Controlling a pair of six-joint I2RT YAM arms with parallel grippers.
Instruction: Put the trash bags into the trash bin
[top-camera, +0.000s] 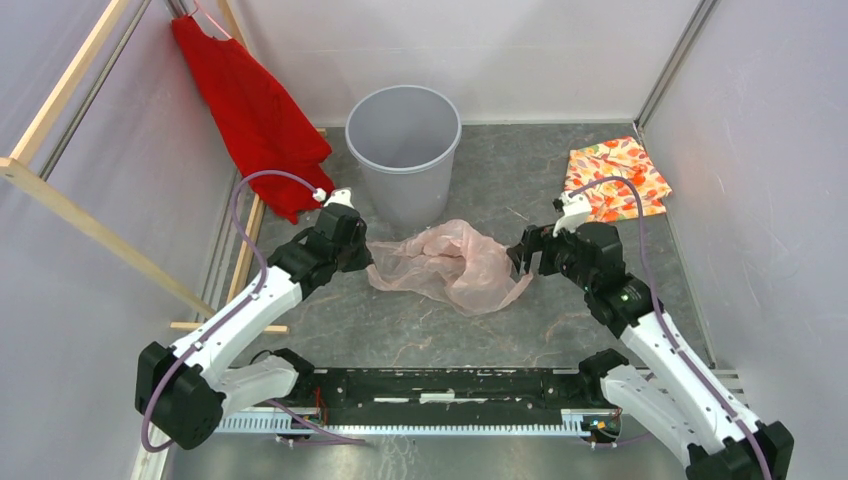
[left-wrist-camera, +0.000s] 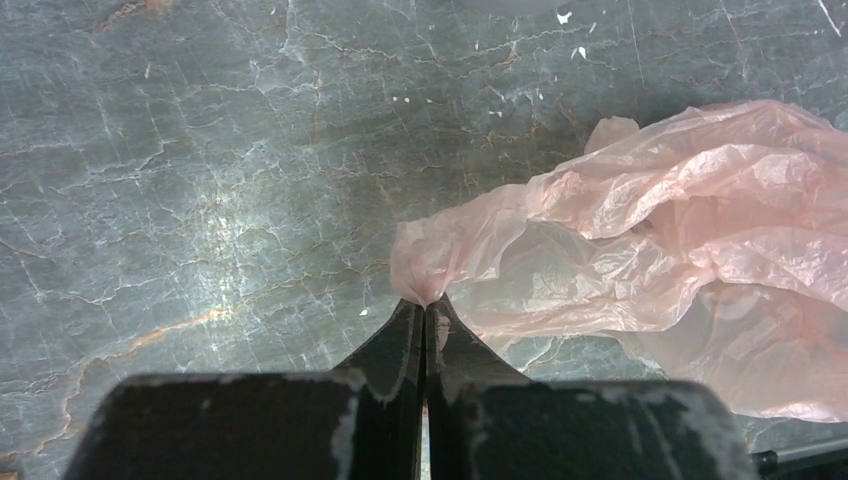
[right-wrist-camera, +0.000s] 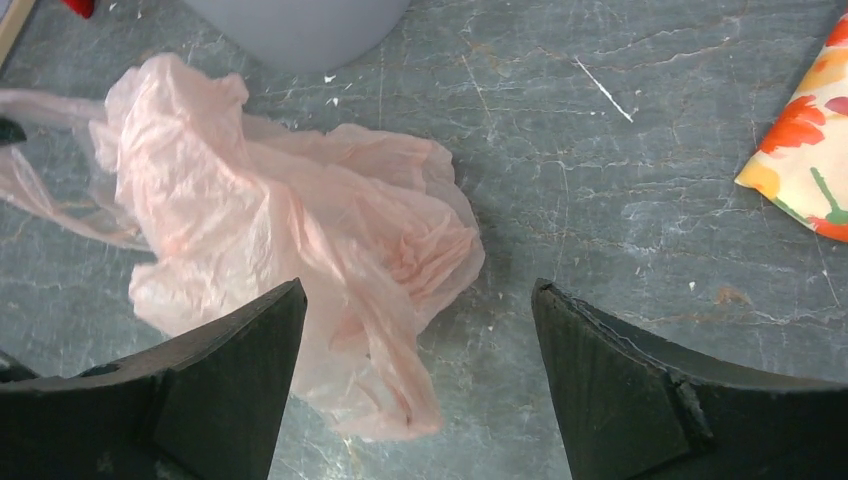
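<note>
I will next move my right gripper down to the bag's loose end (top-camera: 521, 283) (right-wrist-camera: 402, 390), which is below and between my spread fingers, and close on that end.
The pale pink crinkly trash bag (top-camera: 455, 263) lies crumpled on the grey table in front of the light grey round trash bin (top-camera: 403, 150). My left gripper (top-camera: 366, 255) is shut on the bag's left corner; the left wrist view shows the pinched plastic (left-wrist-camera: 425, 280) at my closed fingertips (left-wrist-camera: 425, 305). My right gripper (top-camera: 522, 262) is open at the bag's right edge; in the right wrist view the bag (right-wrist-camera: 300, 220) lies partly between my spread fingers (right-wrist-camera: 418, 290), not touched. The bin's base (right-wrist-camera: 300, 25) shows at the top there.
A red garment (top-camera: 255, 105) hangs on a wooden frame at the back left. An orange floral folded cloth (top-camera: 615, 175) lies at the back right, also in the right wrist view (right-wrist-camera: 805, 170). White walls enclose the table.
</note>
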